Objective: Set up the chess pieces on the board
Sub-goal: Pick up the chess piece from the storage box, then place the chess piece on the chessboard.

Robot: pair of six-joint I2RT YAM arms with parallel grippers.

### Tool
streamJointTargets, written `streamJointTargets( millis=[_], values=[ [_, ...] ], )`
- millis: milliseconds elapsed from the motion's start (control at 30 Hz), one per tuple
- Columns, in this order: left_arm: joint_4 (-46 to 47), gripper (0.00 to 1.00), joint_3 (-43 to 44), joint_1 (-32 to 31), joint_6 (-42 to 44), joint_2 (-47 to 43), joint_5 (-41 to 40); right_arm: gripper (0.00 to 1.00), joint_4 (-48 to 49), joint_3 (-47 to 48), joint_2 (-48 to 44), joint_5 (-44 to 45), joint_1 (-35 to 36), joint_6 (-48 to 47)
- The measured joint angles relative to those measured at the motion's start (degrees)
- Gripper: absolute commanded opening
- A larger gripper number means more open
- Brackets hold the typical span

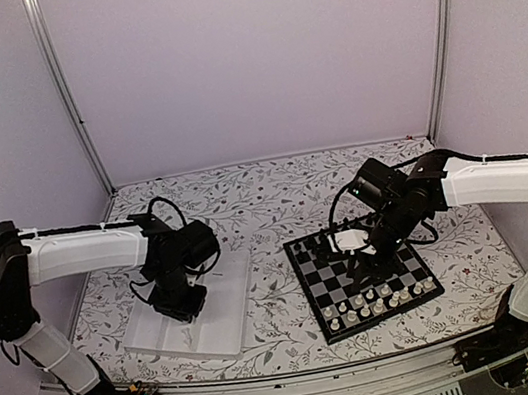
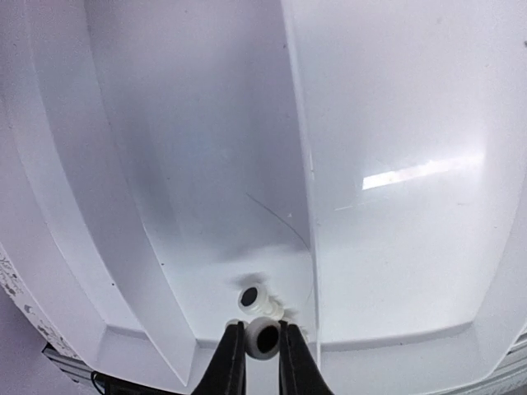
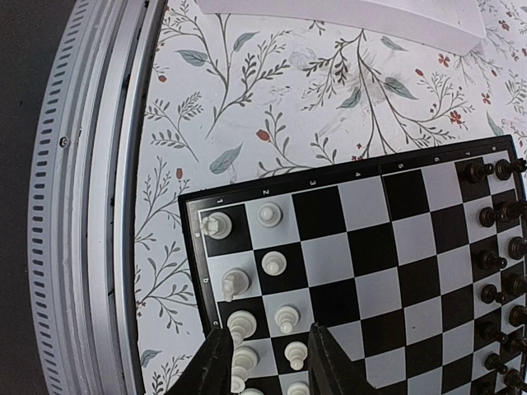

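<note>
The left gripper needs to rise from the tray next, move across toward the board and go down onto the board's tray-side edge to release the cream-white piece, because the middle squares along that edge are empty.
In the left wrist view my left gripper is shut on a cream-white chess piece, its dark round base facing the camera. A second white piece lies just beyond it on the tray floor. From above, the left gripper reaches down into the white tray. The board lies to the right, with white pieces along its near side. My right gripper hovers open above the white pieces near the board's corner and holds nothing. Black pieces line the opposite side.
The tray's divider splits it into long compartments. A corner of the tray shows beyond the board in the right wrist view. A slotted metal rail runs along the table's near edge. The floral tablecloth stretches behind.
</note>
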Motion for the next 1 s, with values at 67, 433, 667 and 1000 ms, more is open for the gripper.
streamJointTargets(
  millis=[67,433,667,1000],
  values=[
    [0.17,0.02,-0.55,0.00,-0.07,-0.09,-0.04,0.34,-0.02,0.00,0.00,0.00,0.00,0.00],
    [4.11,0.02,-0.42,-0.02,-0.20,-3.82,0.42,0.34,-0.04,0.00,-0.09,0.00,0.00,0.00],
    [6.62,0.03,1.81,-3.23,1.60,-4.00,0.70,0.35,0.26,0.04,-1.25,-2.56,-2.51,0.35],
    [12.04,0.04,8.46,-13.20,8.52,-1.31,-2.95,0.34,1.81,1.95,-1.36,-9.75,-12.26,1.77]
  ],
)
